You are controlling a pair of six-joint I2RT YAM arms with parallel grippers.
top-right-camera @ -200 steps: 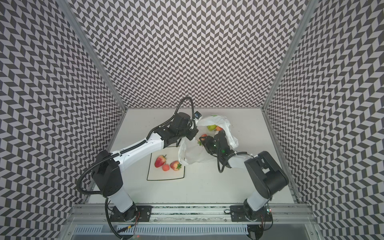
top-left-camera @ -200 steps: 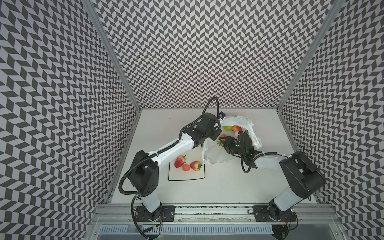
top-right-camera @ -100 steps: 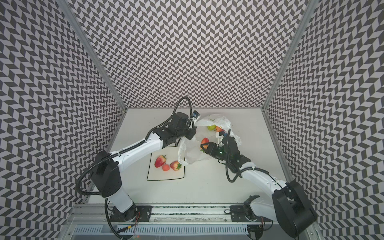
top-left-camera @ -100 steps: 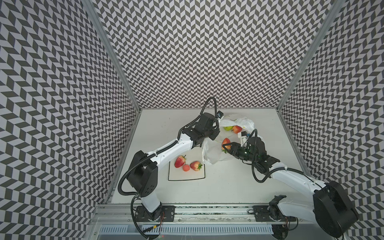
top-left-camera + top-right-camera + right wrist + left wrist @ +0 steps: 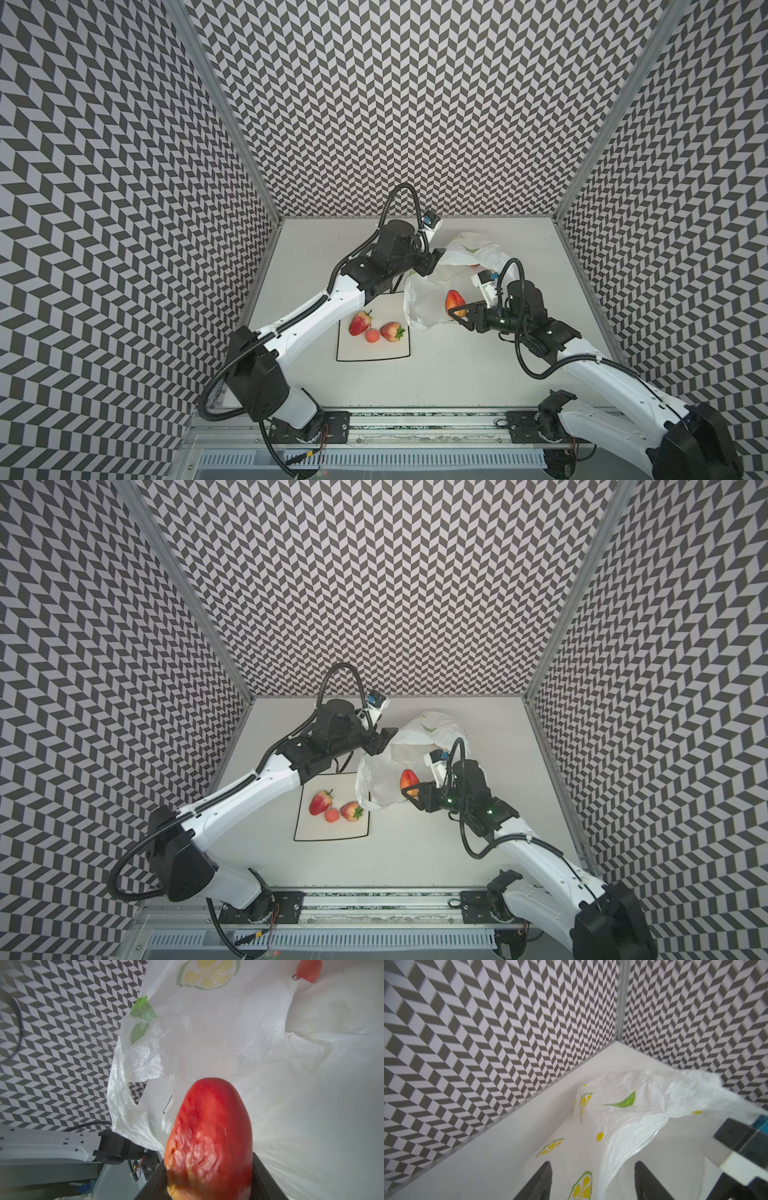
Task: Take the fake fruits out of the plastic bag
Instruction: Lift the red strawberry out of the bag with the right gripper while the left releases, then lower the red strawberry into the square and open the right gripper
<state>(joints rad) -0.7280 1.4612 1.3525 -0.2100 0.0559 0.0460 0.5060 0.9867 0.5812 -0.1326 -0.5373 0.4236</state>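
The strawberry needs to go back past the orange ball to the plate's bare near corner (image 5: 349,350), which is below and back. Then my right gripper needs to lower it and let it go.
The plastic bag (image 5: 426,309) (image 5: 432,729), white with lemon prints, lies crumpled behind the plate. My right gripper (image 5: 457,318) (image 5: 412,795) (image 5: 208,1167) is shut on a red-yellow strawberry (image 5: 454,302) (image 5: 409,780) (image 5: 209,1126), held over the bag's near right side. My left gripper (image 5: 432,262) (image 5: 380,742) (image 5: 592,1164) is open at the bag's left rim, and a loose fold of the bag (image 5: 623,1105) runs between its jaws. Two strawberries (image 5: 359,323) (image 5: 390,331) and an orange ball (image 5: 372,336) lie on the plate. A bit of orange fruit (image 5: 473,264) shows in the bag's mouth.
The square white plate (image 5: 374,358) (image 5: 328,837) with a black rim sits in front of the bag, left of centre. Patterned walls close in the table on three sides. Bare table lies in front of the plate and right of the right arm.
My right gripper has drawn back out of the bag towards the front right, carrying the strawberry. My left gripper has opened and let go of the bag's rim.
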